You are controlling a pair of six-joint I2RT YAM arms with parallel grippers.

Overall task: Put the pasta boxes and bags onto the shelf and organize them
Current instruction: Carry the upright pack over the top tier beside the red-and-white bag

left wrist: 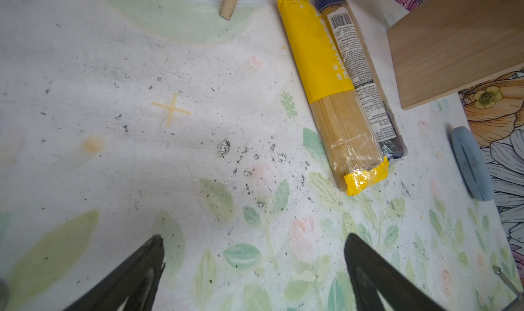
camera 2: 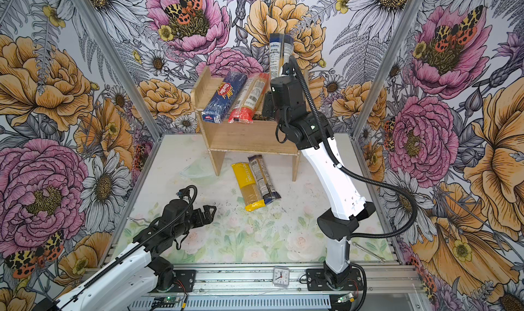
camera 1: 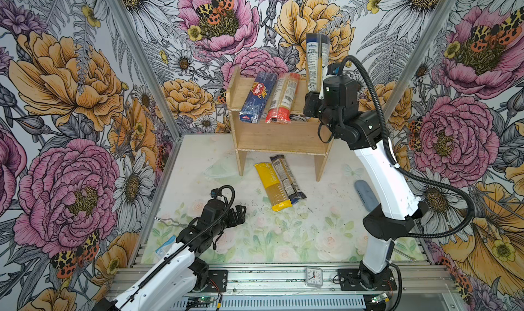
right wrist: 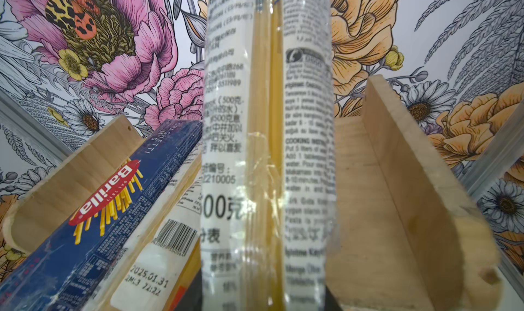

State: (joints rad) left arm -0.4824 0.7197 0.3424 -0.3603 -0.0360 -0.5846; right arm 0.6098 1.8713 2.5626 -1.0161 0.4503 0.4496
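Observation:
I need to lower my right gripper next toward the bare board [right wrist: 355,202] beside the red-ended bag and release the grey-labelled bag there, because that open spot is below my gripper.
The light-wood shelf [camera 1: 280,136] [camera 2: 243,138] stands at the back. On its top tier lean a dark blue Barilla box [camera 1: 258,97] [right wrist: 93,224] and a red-ended bag [camera 1: 283,99] [camera 2: 248,97]. My right gripper [camera 1: 313,92] [right wrist: 263,301] is shut on a slim grey-labelled bag [camera 1: 316,60] [camera 2: 279,54] [right wrist: 266,125], held upright over the shelf's right end. On the table in front lie a yellow-ended bag [camera 1: 272,186] [left wrist: 331,91] and a dark-ended grey-labelled bag [camera 1: 287,179] [left wrist: 365,77], touching side by side. My left gripper [camera 1: 241,210] [camera 2: 209,210] [left wrist: 255,267] hovers open and empty, left of them.
A grey-blue oval object [camera 1: 365,194] [left wrist: 470,165] lies at the table's right, near the right arm. A white-blue packet [camera 1: 164,245] sits at the left edge under the left arm. A small clock [camera 1: 314,277] rests on the front rail. A metal tool [camera 2: 368,251] lies front right.

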